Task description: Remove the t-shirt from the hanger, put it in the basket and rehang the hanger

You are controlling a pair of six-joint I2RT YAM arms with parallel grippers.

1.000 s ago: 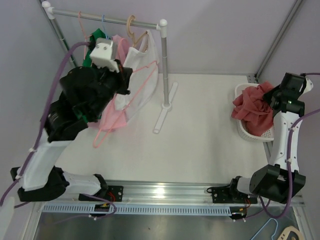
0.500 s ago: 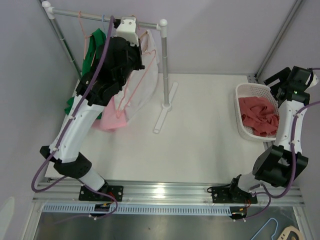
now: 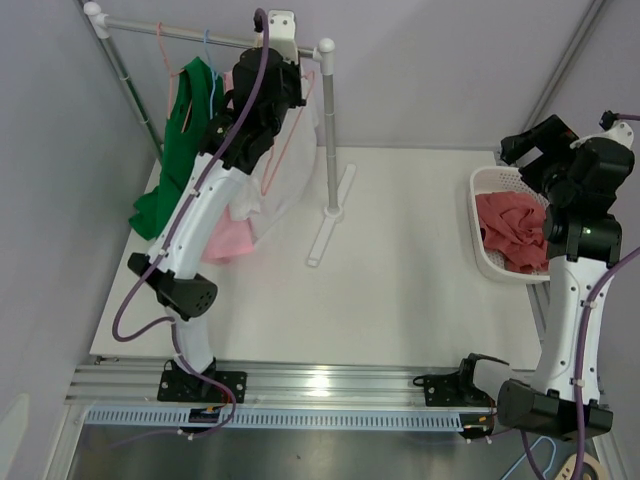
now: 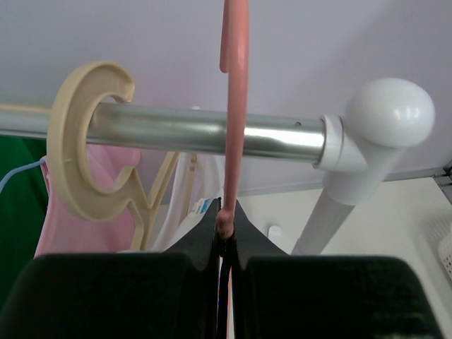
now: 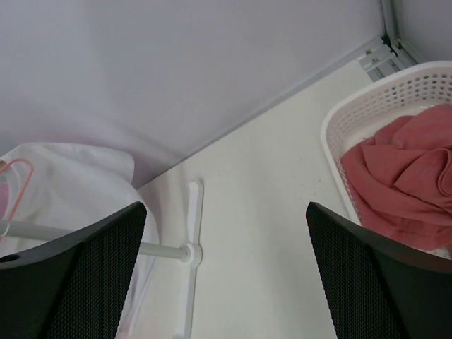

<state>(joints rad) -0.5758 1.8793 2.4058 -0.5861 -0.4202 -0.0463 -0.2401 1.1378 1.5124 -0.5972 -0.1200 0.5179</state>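
Next, my left gripper moves the pink hook outward and toward the white end knob (image 4: pixel 390 113), over the bare part of the rack's bar, because the hook stands in front of it.
The red t-shirt (image 3: pixel 512 228) lies bunched in the white basket (image 3: pixel 483 257) at the right, off any hanger; the right wrist view shows the t-shirt (image 5: pixel 406 176) there too. My right gripper (image 3: pixel 525 150) hangs above the basket's far end, open and empty (image 5: pixel 224 233). My left arm reaches up to the rack's rail (image 4: pixel 205 133). There my left gripper (image 4: pixel 226 224) is shut on the neck of a bare pink hanger (image 4: pixel 234 106), whose hook rises in front of the rail, near the white end knob (image 4: pixel 390 113).
A beige hanger hook (image 4: pixel 88 134) sits on the rail left of the pink one. Green (image 3: pixel 178 150), pink (image 3: pixel 232 238) and white (image 3: pixel 292 175) garments hang from the rack. The rack's white post (image 3: pixel 327 130) and foot (image 3: pixel 330 220) stand mid-table.
My left arm moved across to the rail, carrying the pink hanger. My right gripper let the red t-shirt drop into the basket, opened and lifted.
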